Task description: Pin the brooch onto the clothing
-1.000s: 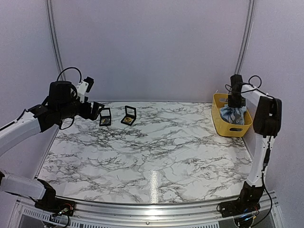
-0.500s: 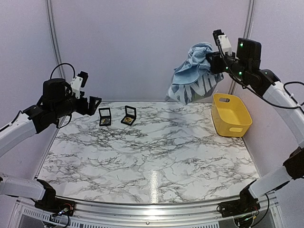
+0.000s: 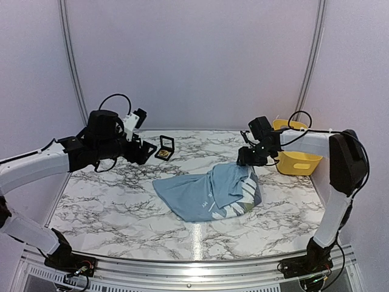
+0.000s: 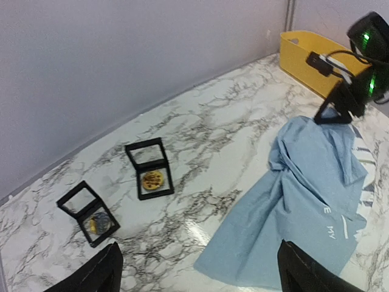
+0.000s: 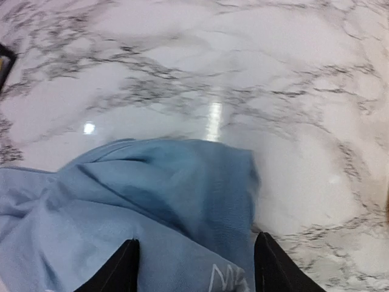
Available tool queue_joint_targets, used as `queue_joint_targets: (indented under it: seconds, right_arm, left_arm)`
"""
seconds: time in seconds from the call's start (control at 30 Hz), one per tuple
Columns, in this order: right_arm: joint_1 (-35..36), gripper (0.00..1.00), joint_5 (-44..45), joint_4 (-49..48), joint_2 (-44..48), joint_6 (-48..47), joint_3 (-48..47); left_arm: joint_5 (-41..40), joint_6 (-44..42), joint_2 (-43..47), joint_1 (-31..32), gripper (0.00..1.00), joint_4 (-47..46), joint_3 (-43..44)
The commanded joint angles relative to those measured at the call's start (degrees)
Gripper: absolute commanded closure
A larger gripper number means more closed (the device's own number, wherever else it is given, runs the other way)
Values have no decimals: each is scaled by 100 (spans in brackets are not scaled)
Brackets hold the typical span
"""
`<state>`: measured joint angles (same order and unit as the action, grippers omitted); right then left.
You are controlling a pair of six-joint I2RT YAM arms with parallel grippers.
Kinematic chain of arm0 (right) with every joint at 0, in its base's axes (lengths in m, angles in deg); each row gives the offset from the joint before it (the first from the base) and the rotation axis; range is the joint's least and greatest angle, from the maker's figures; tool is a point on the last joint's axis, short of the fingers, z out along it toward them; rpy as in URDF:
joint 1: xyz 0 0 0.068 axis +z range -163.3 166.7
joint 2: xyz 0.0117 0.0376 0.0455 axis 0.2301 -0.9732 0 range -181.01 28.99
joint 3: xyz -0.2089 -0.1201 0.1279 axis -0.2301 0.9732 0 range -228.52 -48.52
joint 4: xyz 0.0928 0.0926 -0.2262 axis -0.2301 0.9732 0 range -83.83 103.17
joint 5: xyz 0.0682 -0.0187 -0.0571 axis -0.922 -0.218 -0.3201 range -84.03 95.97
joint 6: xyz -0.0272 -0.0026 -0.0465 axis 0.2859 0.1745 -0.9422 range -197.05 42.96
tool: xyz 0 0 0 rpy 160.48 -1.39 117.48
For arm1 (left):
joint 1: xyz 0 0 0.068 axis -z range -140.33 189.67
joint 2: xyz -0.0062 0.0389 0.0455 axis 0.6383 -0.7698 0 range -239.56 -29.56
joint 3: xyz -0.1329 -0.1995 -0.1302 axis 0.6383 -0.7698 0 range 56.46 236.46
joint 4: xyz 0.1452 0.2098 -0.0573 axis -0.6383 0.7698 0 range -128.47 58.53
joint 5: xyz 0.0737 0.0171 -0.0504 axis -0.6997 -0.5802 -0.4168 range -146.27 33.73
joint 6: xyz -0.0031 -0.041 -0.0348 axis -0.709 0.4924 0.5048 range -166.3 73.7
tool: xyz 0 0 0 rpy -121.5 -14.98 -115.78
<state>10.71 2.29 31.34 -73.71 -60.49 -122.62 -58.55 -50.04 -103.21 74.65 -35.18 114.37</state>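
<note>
My empty right gripper moves to the left in the top view and down onto the shirt's folded-over flap next, as that lies below it there.
The clothing (image 3: 203, 191), a light blue T-shirt with white lettering, lies crumpled on the marble table (image 3: 121, 201). My right gripper (image 3: 246, 157) hovers at its far right edge, open; in the right wrist view the fabric (image 5: 152, 213) lies under the spread jaws (image 5: 196, 267), not pinched. Two open black display boxes stand at the back left. One (image 4: 150, 170) holds a gold brooch (image 4: 152, 179), the other (image 4: 88, 212) a darker brooch (image 4: 99, 222). My left gripper (image 3: 146, 151) is open and empty above the table near them; its jaws (image 4: 200, 274) frame bare marble and the shirt's corner (image 4: 304, 201).
A yellow basket (image 3: 292, 159) stands at the back right against the wall, also in the left wrist view (image 4: 310, 55). From above only the gold brooch's box (image 3: 164, 148) shows; the other box is hidden behind my left gripper. Grey walls close the table's back and sides.
My right arm lifted the shirt out of the yellow basket, swung it high, laid it on the table and opened. My left arm moved right, toward the boxes.
</note>
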Motion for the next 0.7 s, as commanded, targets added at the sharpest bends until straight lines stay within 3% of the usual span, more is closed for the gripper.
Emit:
queue_joint_targets:
  seconds: [0.0,0.1,0.23,0.3,0.47,0.67]
  right_arm:
    - [-320,40,1881,895,106,49,-700]
    - [-95,40,2702,1472,117,-215,-1161]
    - [727,40,3359,2234,136,-408,-1299]
    - [1113,45,2915,2328,209,-401,-1147]
    - [2146,50,1057,1036,338,-331,-347]
    - [2253,52,1476,816,-510,279,-232]
  left_arm:
    - [164,-224,-671,620,9,211,330]
    - [169,-136,-1195,711,9,622,495]
    - [210,-167,-1677,853,18,1037,501]
    - [189,-437,-1767,1066,18,1042,335]
    - [170,-193,-2254,1122,17,982,315]
    - [-506,133,-3081,1123,16,836,587]
